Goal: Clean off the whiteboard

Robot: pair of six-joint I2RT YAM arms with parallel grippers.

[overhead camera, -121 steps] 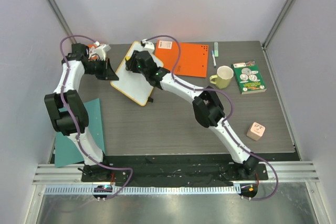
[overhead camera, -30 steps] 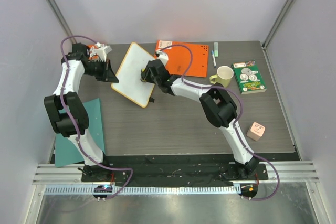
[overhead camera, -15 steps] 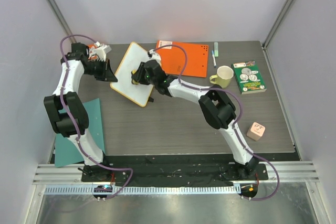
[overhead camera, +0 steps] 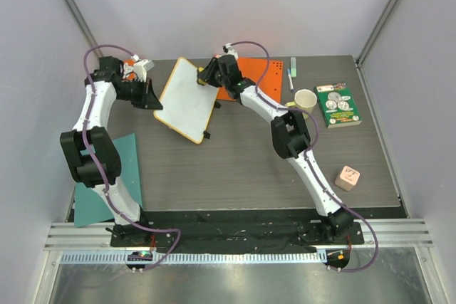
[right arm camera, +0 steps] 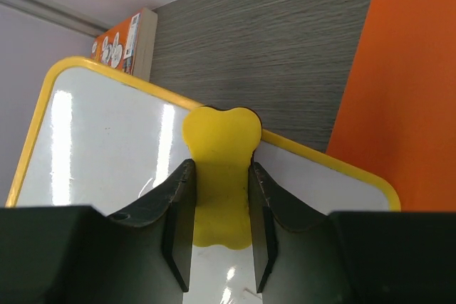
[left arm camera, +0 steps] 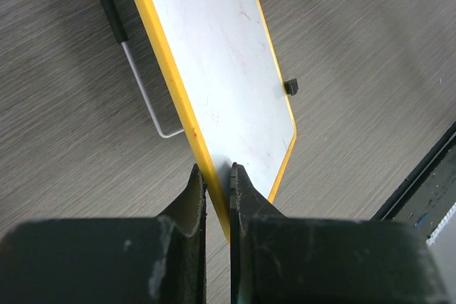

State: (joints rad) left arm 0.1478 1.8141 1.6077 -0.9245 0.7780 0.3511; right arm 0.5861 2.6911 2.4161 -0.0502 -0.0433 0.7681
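The wire stand already sticks out under the whiteboard, so my left gripper should next move a little toward the orange sheet and let go of the whiteboard's yellow rim (overhead camera: 157, 112) (left arm camera: 201, 149).
The whiteboard (overhead camera: 185, 101), white with a yellow rim, lies tilted at the back left of the table and shows no dark writing. My left gripper (overhead camera: 151, 97) is shut on its left rim. In the left wrist view the two fingers (left arm camera: 194, 189) pinch the yellow edge of the whiteboard (left arm camera: 228, 69). My right gripper (overhead camera: 206, 76) is at the board's far right edge, shut on a yellow bone-shaped eraser (right arm camera: 221, 176). The eraser rests on the whiteboard (right arm camera: 107, 147), with its tip over the rim.
An orange sheet (overhead camera: 260, 80) lies just right of the board, with a pen (overhead camera: 291, 72), a mug (overhead camera: 304, 103) and a green book (overhead camera: 338, 104) further right. A pink cube (overhead camera: 347, 177) is near right, a teal sheet (overhead camera: 107, 183) near left. A wire stand (left arm camera: 139, 83) sticks out under the board.
My right gripper has carried the eraser from the middle of the board up to its far right edge. The left gripper still holds the rim in the same place.
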